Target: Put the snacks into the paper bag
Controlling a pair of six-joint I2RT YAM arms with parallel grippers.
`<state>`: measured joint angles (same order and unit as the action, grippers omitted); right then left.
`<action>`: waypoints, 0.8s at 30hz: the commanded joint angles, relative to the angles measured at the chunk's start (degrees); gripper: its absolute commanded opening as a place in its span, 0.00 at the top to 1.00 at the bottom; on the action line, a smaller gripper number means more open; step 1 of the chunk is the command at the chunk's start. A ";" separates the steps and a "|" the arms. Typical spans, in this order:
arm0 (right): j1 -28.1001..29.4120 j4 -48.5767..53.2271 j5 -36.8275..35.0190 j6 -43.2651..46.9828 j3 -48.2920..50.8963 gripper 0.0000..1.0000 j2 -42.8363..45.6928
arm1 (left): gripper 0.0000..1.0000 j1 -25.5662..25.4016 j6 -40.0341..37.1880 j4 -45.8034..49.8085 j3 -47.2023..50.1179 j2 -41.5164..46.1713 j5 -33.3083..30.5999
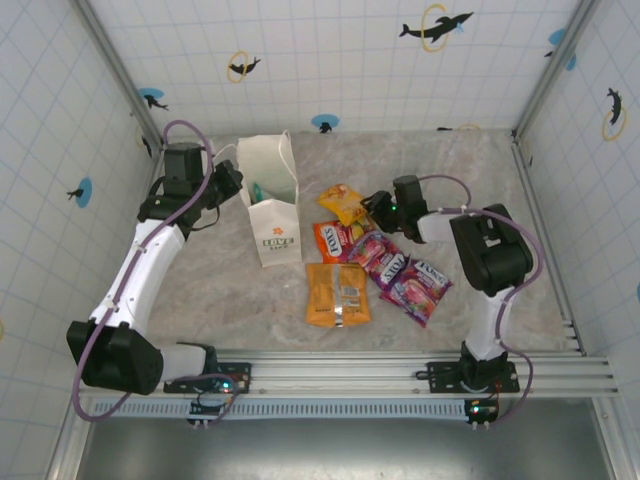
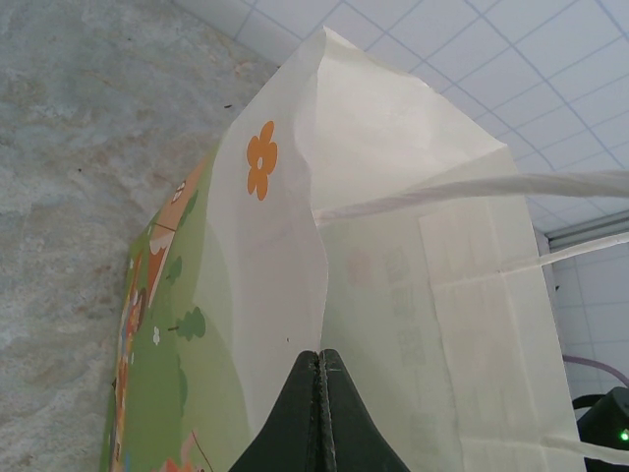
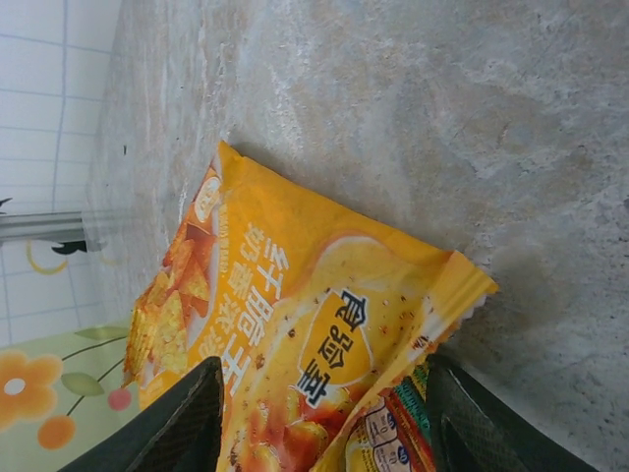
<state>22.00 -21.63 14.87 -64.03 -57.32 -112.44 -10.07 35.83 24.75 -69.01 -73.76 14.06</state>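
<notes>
The yellow packet's near corner (image 1: 364, 212) (image 3: 425, 336) is not yet between the open fingers, so my right gripper should next move lower and a little outward, and only then pinch them shut on it.
The white paper bag (image 1: 270, 205) stands upright at centre left with its mouth open, and a teal packet (image 1: 258, 190) shows inside. My left gripper (image 1: 232, 181) is shut on the bag's rim fold (image 2: 319, 295). To the right of the bag lie the snacks: a yellow packet (image 1: 343, 203), a red-orange one (image 1: 332, 240), two magenta-purple ones (image 1: 383, 255) (image 1: 418, 285) and an orange one (image 1: 337, 293). My right gripper (image 1: 375, 206) is open just above the table. Its open jaws are not yet around the near end of the yellow packet (image 3: 285, 295), which overlaps the red-orange packet (image 3: 393, 442).
The bag's loop handle (image 2: 472, 189) crosses the left wrist view, above its green printed side (image 2: 162, 374). Tiled walls close in the marble table (image 1: 440, 170) on three sides, with bare marble behind the packets. A metal rail (image 1: 400, 375) runs along the near edge.
</notes>
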 commanded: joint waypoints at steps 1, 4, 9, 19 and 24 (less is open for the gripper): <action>-0.38 -2.29 -0.20 -1.31 -2.26 0.44 -1.77 | 1.00 0.03 -1.34 -0.01 1.06 0.37 -0.53; -0.43 -2.57 -0.27 -1.92 -3.12 0.45 -3.31 | 1.00 -0.02 -1.29 -0.01 1.08 0.12 -0.49; -0.44 -3.92 -0.11 -3.19 -4.38 0.48 -5.76 | 1.00 0.04 -1.31 0.05 1.04 -0.16 -0.39; -0.89 -6.76 -0.76 -4.00 -5.65 0.70 -9.09 | 1.00 0.03 -1.30 0.30 1.07 -0.10 -0.98; -1.34 -7.90 -1.40 -3.66 -5.20 0.92 -9.49 | 1.00 0.00 -1.21 0.37 1.01 -0.08 -0.99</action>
<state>21.02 -28.32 14.66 -68.07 -61.52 -120.73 -10.07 35.83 24.77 -69.01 -73.76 13.65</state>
